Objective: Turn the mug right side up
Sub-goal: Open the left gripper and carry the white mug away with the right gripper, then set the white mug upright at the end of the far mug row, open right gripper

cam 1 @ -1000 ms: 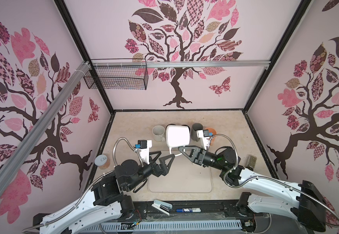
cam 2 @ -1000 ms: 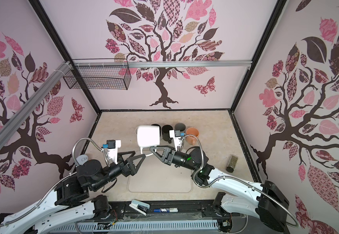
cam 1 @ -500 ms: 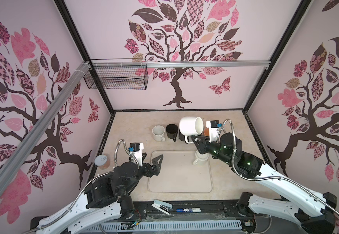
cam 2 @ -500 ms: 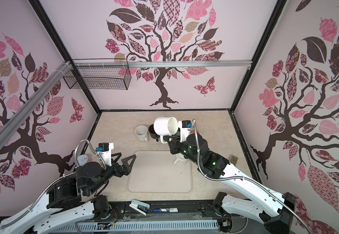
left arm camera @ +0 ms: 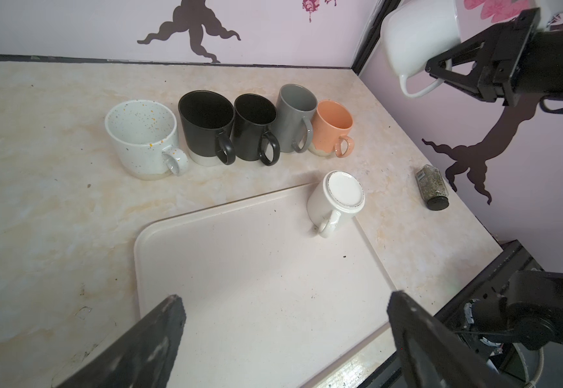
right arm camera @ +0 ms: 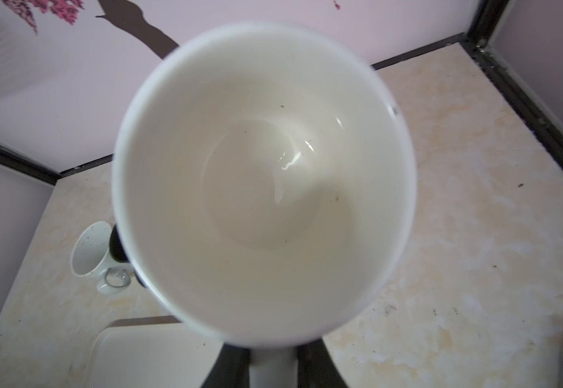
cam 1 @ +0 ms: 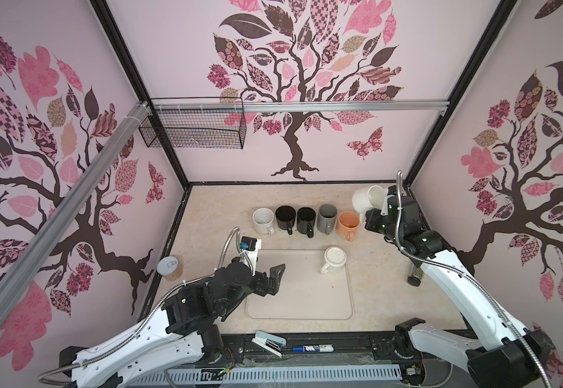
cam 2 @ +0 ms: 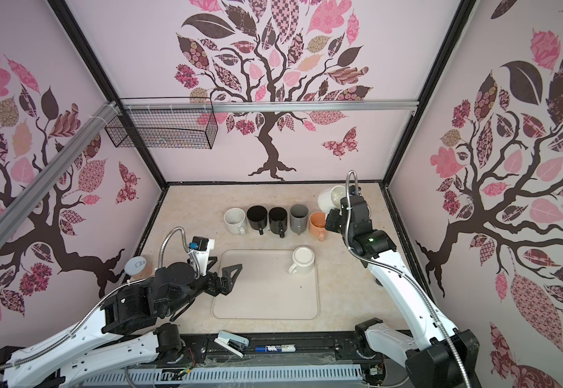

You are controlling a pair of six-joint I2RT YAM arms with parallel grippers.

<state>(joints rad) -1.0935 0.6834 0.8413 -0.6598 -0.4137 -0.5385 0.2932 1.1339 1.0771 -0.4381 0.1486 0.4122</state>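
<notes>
The white mug is hanging tipped sideways, so the robot's right gripper will next tilt downward, lower the white mug onto the tabletop point(cam 1: 372, 236) beside the orange mug and let go of the white mug's handle.
My right gripper point(cam 1: 367, 216) point(cam 2: 328, 220) point(right arm camera: 272, 366) is shut on the handle of a white mug point(cam 1: 365, 199) point(cam 2: 328, 198) point(left arm camera: 418, 37) point(right arm camera: 263, 181). It holds the mug in the air near the back right corner, tipped on its side, mouth toward the wrist camera. A second white mug point(cam 1: 334, 259) point(cam 2: 302, 259) point(left arm camera: 340, 198) stands upside down on the beige tray point(cam 1: 300, 302) point(cam 2: 266, 302) point(left arm camera: 256, 268), at its far right corner. My left gripper point(cam 1: 268, 274) point(cam 2: 223, 268) point(left arm camera: 283, 309) is open and empty above the tray's left edge.
An upright row of mugs stands behind the tray: speckled white point(cam 1: 262, 220), two black point(cam 1: 285, 217), grey point(cam 1: 326, 217), orange point(cam 1: 348, 224). A spice jar point(cam 1: 415, 273) lies right, a lidded can point(cam 1: 170, 267) stands left. A stapler point(cam 1: 268, 341) lies at the front edge.
My right arm has carried the white mug down from the middle, between both grippers, to the far right, past the orange mug. My left gripper has stayed above the tray's left edge.
</notes>
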